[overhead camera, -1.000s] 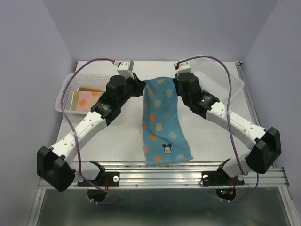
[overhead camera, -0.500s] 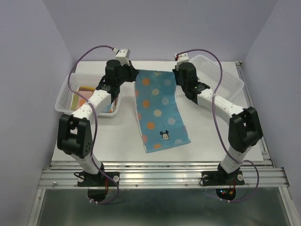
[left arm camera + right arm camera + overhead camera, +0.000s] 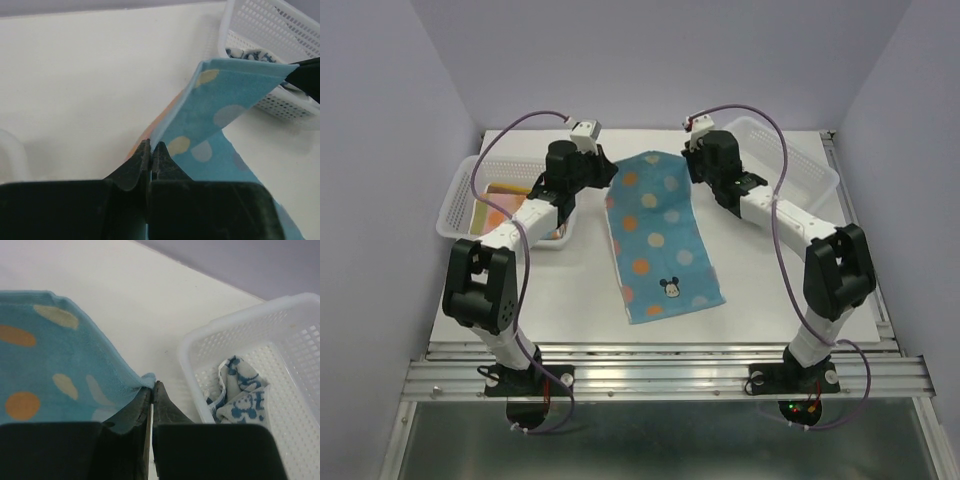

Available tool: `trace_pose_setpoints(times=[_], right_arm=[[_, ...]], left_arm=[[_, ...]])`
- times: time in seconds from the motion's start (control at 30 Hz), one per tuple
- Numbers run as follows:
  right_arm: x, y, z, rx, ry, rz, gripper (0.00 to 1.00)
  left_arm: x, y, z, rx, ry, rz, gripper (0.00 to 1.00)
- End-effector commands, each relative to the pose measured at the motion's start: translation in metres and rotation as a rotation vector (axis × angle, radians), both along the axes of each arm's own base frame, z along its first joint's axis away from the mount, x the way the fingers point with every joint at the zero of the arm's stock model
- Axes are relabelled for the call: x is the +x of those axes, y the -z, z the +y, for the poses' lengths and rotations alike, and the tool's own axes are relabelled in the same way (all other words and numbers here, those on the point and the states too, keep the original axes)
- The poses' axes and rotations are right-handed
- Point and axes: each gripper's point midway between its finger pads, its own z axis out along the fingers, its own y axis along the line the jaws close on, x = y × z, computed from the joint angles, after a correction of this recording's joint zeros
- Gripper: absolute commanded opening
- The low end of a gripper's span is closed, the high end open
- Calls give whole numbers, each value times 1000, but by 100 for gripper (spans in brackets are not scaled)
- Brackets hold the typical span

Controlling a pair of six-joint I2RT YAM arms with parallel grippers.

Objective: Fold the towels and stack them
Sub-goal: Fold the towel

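My right gripper will next move back and down to release over the towel's near corner on its side (image 3: 719, 298), as the towel's near half lies flat on the tabletop.
A blue towel (image 3: 660, 240) with orange, yellow and pale dots and a small cartoon face lies lengthwise on the white table, its far edge lifted. My left gripper (image 3: 611, 181) is shut on its far left corner, and my right gripper (image 3: 687, 170) is shut on its far right corner. In the left wrist view the fingers (image 3: 151, 145) pinch the towel's edge (image 3: 225, 110). In the right wrist view the fingers (image 3: 153, 385) pinch a corner of the towel (image 3: 50, 365). A blue-white patterned towel (image 3: 240, 385) lies crumpled in the right basket.
A white perforated basket (image 3: 460, 195) at the far left holds folded yellow and orange towels (image 3: 492, 207). Another white basket (image 3: 820, 165) stands at the far right, close beside my right arm. A metal rail runs along the table's near edge.
Both arms have drawn back toward the far side with the towel's corners. The towel has slid away from the near edge and spread wider and flatter.
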Motion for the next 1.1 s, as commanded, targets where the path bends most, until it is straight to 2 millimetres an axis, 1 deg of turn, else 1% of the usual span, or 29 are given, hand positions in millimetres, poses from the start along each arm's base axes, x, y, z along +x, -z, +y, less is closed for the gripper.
trace_pose_setpoints(times=[0.0, 0.03, 0.07, 0.1, 0.13, 0.17, 0.2, 0.23, 0.27, 0.3, 0.33, 0.37, 0.4, 0.43, 0.47, 0.5, 0.53, 0.57, 0.6, 0.67, 0.7, 0.73, 0.8, 0.83, 0.87, 0.9, 0.93, 1.07], right_arm=[[-32, -24, 2, 40, -99, -22, 1], [-43, -10, 3, 39, -124, 13, 1], [-52, -3, 1, 41, -133, 45, 1], [-61, -9, -1, 61, -141, 42, 1], [-70, -4, 1, 73, -165, 63, 1], [-76, -2, 1, 84, -173, 71, 1], [-88, 9, 1, 93, -197, 106, 1], [-97, 12, 1, 99, -211, 126, 1], [-107, 4, 3, 124, -234, 120, 1], [-114, 8, 4, 138, -247, 137, 1], [-130, 13, 4, 155, -281, 169, 1], [-138, 17, 3, 159, -290, 186, 1], [-148, 29, 0, 175, -281, 219, 1], [-155, 25, -4, 188, -273, 208, 1], [-158, 34, -7, 180, -267, 227, 1], [-164, 28, -9, 218, -252, 221, 1], [-168, 31, -12, 221, -241, 230, 1], [-174, 37, -14, 221, -238, 242, 1], [-179, 32, -15, 242, -237, 236, 1], [-188, 33, -15, 262, -246, 249, 1], [-195, 36, -16, 277, -249, 257, 1], [-199, 36, -15, 289, -259, 259, 1], [-208, 42, -15, 303, -273, 276, 1], [-211, 40, -16, 310, -275, 267, 1], [-213, 40, -17, 311, -273, 266, 1], [-214, 41, -19, 310, -268, 270, 1], [-216, 42, -20, 314, -256, 278, 1], [-223, 46, -21, 330, -256, 294, 1]], left_arm=[[-27, -22, -5, -78, 42, -42, 0], [-38, -17, -5, -85, 45, -33, 0], [-45, -14, -7, -88, 48, -27, 0], [-59, 0, -12, -89, 58, 4, 0], [-67, -7, -12, -96, 48, -16, 0], [-73, -6, -13, -99, 44, -21, 0], [-80, -4, -14, -102, 41, -16, 0], [-91, 11, -13, -95, 37, 10, 0], [-100, 2, -15, -111, 35, -11, 0], [-106, 6, -14, -114, 29, -4, 0], [-119, 11, -14, -122, 22, 8, 0], [-124, 12, -14, -128, 20, 13, 0], [-133, 25, -13, -130, 15, 40, 0], [-141, 21, -16, -146, 11, 34, 0], [-142, 25, -11, -139, -10, 35, 0], [-149, 29, -14, -153, -14, 54, 0], [-154, 33, -13, -157, -17, 63, 0], [-163, 39, -11, -167, -19, 78, 0], [-170, 41, -14, -190, -15, 97, 0], [-183, 44, -13, -209, -7, 105, 0], [-189, 43, -17, -231, -2, 114, 0], [-196, 45, -14, -244, -3, 116, 0], [-203, 46, -13, -267, -12, 124, 0], [-209, 52, -14, -273, -7, 143, 0], [-213, 49, -15, -288, 1, 139, 0], [-217, 50, -16, -295, 8, 146, 0], [-223, 56, -18, -300, 15, 161, 0], [-235, 68, -21, -303, 26, 196, 0]])
